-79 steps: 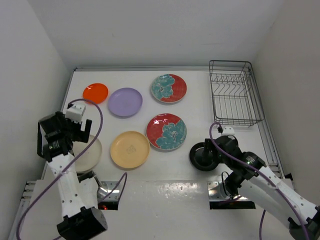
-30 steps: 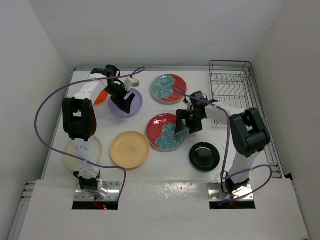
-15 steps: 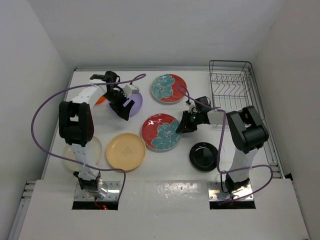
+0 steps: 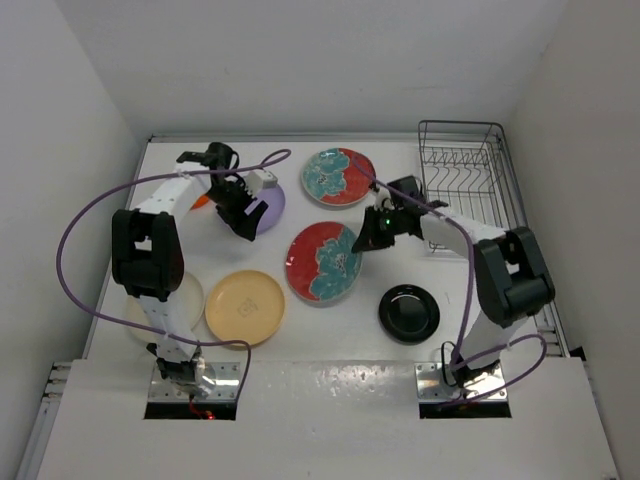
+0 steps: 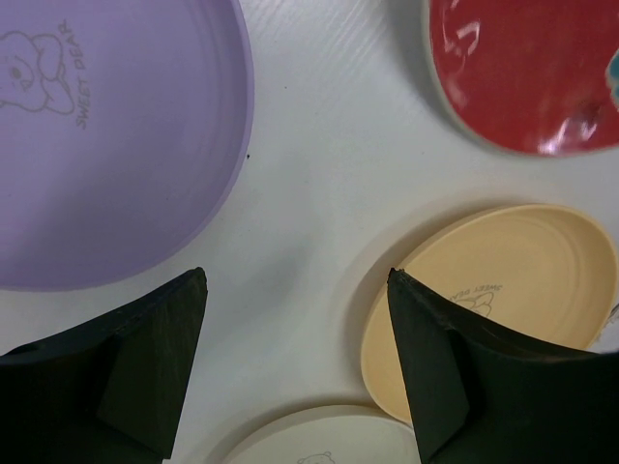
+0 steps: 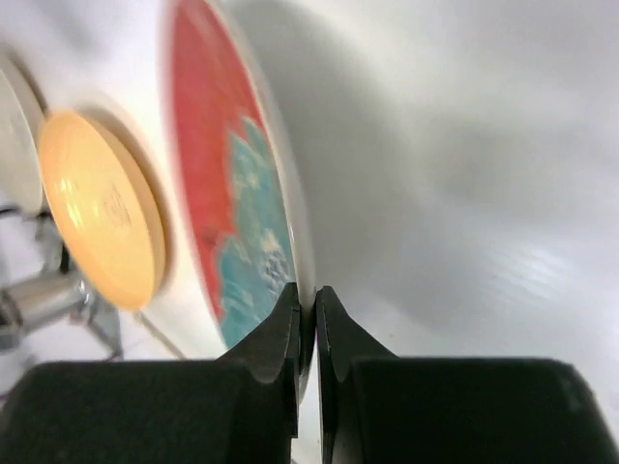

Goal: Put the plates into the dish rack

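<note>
I should next lift the floral plate outward with my right gripper, turn toward the dish rack's far end (image 4: 463,153) and then lower the plate in, because the rack is empty.
My right gripper (image 4: 366,241) (image 6: 307,295) is shut on the right rim of a red and teal floral plate (image 4: 322,262) (image 6: 227,193), which is tilted with that edge raised off the table. A second floral plate (image 4: 338,176) lies flat at the back. My left gripper (image 4: 243,222) (image 5: 295,276) hangs open over bare table just off the lavender plate (image 4: 271,201) (image 5: 106,145), holding nothing. The pale yellow plate (image 4: 245,307) (image 5: 493,290), the cream plate (image 4: 190,300) (image 5: 309,437) and the black plate (image 4: 408,312) lie flat. The dish rack (image 4: 465,185) stands at the back right with nothing in it.
A sliver of the orange plate (image 4: 201,199) shows behind the left arm. White walls close in the table on the left, back and right. Purple cables loop from both arms over the plates.
The right gripper has shut on the near floral plate's rim and raised that edge; the plate slid left and tilted. The yellow plate shifted slightly left. The left gripper moved across the table and came down lower.
</note>
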Robot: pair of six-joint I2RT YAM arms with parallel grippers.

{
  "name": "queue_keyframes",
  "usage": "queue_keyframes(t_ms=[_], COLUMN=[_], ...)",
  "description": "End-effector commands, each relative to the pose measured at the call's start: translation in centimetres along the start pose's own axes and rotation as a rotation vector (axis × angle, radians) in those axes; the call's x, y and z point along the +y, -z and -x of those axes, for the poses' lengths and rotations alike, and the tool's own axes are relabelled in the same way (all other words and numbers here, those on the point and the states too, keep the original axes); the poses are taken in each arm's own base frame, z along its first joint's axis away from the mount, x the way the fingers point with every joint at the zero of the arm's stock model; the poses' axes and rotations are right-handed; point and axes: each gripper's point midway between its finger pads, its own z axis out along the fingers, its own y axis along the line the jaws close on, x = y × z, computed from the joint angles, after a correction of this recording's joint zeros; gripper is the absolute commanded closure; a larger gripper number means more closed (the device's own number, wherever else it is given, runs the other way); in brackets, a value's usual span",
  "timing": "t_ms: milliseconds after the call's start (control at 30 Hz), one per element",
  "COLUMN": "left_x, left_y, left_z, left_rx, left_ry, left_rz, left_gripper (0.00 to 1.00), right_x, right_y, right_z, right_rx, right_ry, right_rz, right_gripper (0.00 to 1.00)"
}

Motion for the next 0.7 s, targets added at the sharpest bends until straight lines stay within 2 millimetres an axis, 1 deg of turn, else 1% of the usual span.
queue_keyframes(t_ms=[0, 33, 67, 100, 133, 167, 200, 233, 267, 300, 333, 367, 400, 433, 467, 500, 533, 567, 600, 633, 667], left_x=[0.9, 0.9, 1.1, 1.6, 1.6, 1.6, 1.9, 1.9, 2.3, 2.4, 2.3, 2.3, 2.3, 2.3, 2.4, 2.5, 2.4, 2.5, 2.7, 2.4, 2.2], left_y=[2.1, 2.1, 2.0, 2.4, 2.4, 2.4, 2.2, 2.2, 2.4, 2.1, 2.0, 1.7, 1.7, 1.7, 1.4, 1.4, 1.3, 1.3, 1.3, 1.1, 1.0], left_z=[2.3, 2.3, 2.6, 2.7, 2.7, 2.7, 2.3, 2.3, 2.3, 2.2, 2.3, 2.1, 2.1, 2.1, 2.0, 1.8, 1.9, 1.8, 1.6, 1.8, 2.0], left_rx=[-0.069, -0.069, -0.072, -0.079, -0.079, -0.079, -0.074, -0.074, -0.081, -0.075, -0.081, -0.075, -0.075, -0.075, -0.069, -0.062, -0.052, -0.031, -0.021, -0.012, -0.004], left_ry=[-0.041, -0.04, -0.042, -0.047, -0.047, -0.047, -0.035, -0.035, -0.031, -0.027, -0.028, -0.024, -0.024, -0.024, -0.02, -0.02, -0.029, -0.035, -0.035, -0.048, -0.068], left_rz=[0.065, 0.065, 0.068, 0.078, 0.078, 0.078, 0.077, 0.077, 0.086, 0.081, 0.074, 0.068, 0.068, 0.068, 0.063, 0.071, 0.075, 0.096, 0.108, 0.11, 0.112], left_gripper=[0.2, 0.2, 0.2, 0.2, 0.2, 0.2, 0.2, 0.2, 0.2, 0.2, 0.2, 0.2, 0.2, 0.2, 0.2, 0.2, 0.2, 0.2, 0.2, 0.2, 0.2], right_x=[3.6, 4.3, 5.8, 6.1, 6.8, 7.1, 7.4, 7.1, 8.1, 7.1, 7.5, 7.8, 6.7, 5.7, 4.9, 2.3, 0.6, -1.9, -3.4, -5.4, -6.2], right_y=[6.3, 7.9, 9.9, 11.8, 13.0, 14.9, 15.9, 18.5, 20.6, 22.4, 24.0, 26.4, 29.1, 30.8, 32.4, 35.0, 37.3, 39.7, 42.1, 44.3, 45.5], right_z=[9.0, 10.0, 12.2, 13.8, 14.6, 16.0, 16.7, 18.0, 19.4, 20.6, 21.4, 22.7, 24.1, 24.7, 25.7, 26.4, 26.8, 27.3, 27.7, 27.4, 28.1], right_rx=[-0.301, -0.342, -0.411, -0.47, -0.498, -0.552, -0.574, -0.613, -0.667, -0.711, -0.733, -0.794, -0.849, -0.883, -0.91, -0.954, -1.0, -1.026, -1.075, -1.1, -1.122], right_ry=[0.195, 0.217, 0.241, 0.251, 0.267, 0.276, 0.281, 0.294, 0.314, 0.296, 0.329, 0.338, 0.338, 0.322, 0.353, 0.315, 0.279, 0.273, 0.254, 0.211, 0.242], right_rz=[-0.099, -0.106, -0.114, -0.145, -0.142, -0.179, -0.193, -0.234, -0.242, -0.302, -0.329, -0.368, -0.442, -0.512, -0.582, -0.667, -0.776, -0.873, -0.933, -1.032, -1.088], right_gripper=[1.0, 1.0, 1.0, 1.0, 1.0, 1.0, 1.0, 1.0, 1.0, 1.0, 1.0, 1.0, 1.0, 1.0, 1.0, 1.0, 1.0, 1.0, 1.0, 1.0, 1.0])
